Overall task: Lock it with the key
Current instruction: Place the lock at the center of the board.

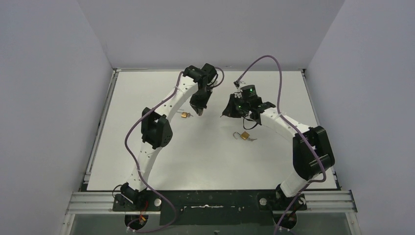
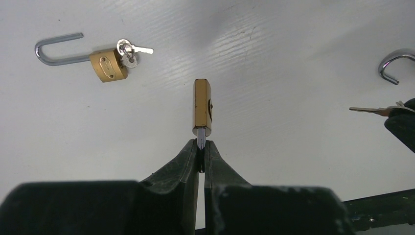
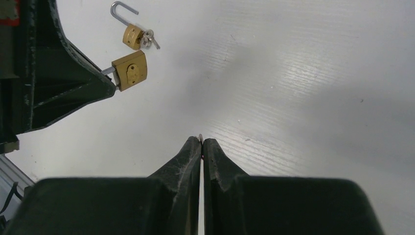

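Observation:
The key is apart from the loose end of the held padlock, so next my right gripper will lower the key to the left in the top view to that end of the padlock and let go.
My left gripper (image 2: 201, 143) is shut on the silver shackle end of a brass padlock (image 2: 202, 105), which hangs off the table and points away from the fingers. In the right wrist view the same padlock (image 3: 129, 70) shows its flat face at the tip of the left gripper (image 3: 110, 81). My right gripper (image 3: 201, 139) is shut on a key, of which only a metal sliver (image 3: 200, 136) peeks out at the tips. In the left wrist view the key's blade (image 2: 369, 109) sticks out leftward from the right gripper's dark finger (image 2: 402, 122), apart from the held padlock. Overhead, the left gripper (image 1: 199, 110) and the right gripper (image 1: 229, 112) face each other.
A second brass padlock (image 1: 184, 115) with an open shackle and keys in it lies on the white table left of my left gripper. A third open padlock (image 1: 244, 135) with keys lies nearer the front, below my right gripper. White walls close in the table (image 1: 161, 161).

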`<state>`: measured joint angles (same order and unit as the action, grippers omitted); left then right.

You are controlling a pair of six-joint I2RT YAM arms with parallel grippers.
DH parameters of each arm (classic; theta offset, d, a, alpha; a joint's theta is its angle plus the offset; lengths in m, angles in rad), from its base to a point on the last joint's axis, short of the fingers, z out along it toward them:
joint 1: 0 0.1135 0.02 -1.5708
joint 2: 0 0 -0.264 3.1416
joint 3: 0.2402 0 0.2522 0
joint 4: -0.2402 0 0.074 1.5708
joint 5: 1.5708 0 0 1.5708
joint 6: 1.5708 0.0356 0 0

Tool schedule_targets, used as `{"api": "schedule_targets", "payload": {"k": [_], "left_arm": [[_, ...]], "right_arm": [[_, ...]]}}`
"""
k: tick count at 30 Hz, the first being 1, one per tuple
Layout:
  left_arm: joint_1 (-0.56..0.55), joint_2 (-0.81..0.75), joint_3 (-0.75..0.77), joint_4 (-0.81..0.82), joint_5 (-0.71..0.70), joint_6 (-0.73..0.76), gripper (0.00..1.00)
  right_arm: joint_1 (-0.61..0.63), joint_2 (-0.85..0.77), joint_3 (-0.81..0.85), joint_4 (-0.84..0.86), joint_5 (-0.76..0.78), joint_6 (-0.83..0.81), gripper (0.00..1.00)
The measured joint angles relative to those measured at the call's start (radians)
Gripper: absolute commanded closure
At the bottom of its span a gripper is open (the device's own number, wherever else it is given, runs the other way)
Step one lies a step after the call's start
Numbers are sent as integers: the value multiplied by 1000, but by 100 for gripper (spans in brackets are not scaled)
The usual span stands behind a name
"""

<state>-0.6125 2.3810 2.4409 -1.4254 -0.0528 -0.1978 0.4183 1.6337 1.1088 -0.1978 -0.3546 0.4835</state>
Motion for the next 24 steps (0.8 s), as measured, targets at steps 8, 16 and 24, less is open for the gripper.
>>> {"api": "schedule_targets", "payload": {"k": [8, 16, 24], "left_arm": [[0, 55, 6, -15, 28, -30, 100], [11, 148, 50, -15, 100, -65, 100], [39, 178, 69, -17, 138, -85, 94]], "right_arm": [[21, 84, -2, 109, 36, 92, 100], [38, 148, -79, 293, 71, 246, 100], [53, 163, -79, 378, 78, 298, 100]]}}
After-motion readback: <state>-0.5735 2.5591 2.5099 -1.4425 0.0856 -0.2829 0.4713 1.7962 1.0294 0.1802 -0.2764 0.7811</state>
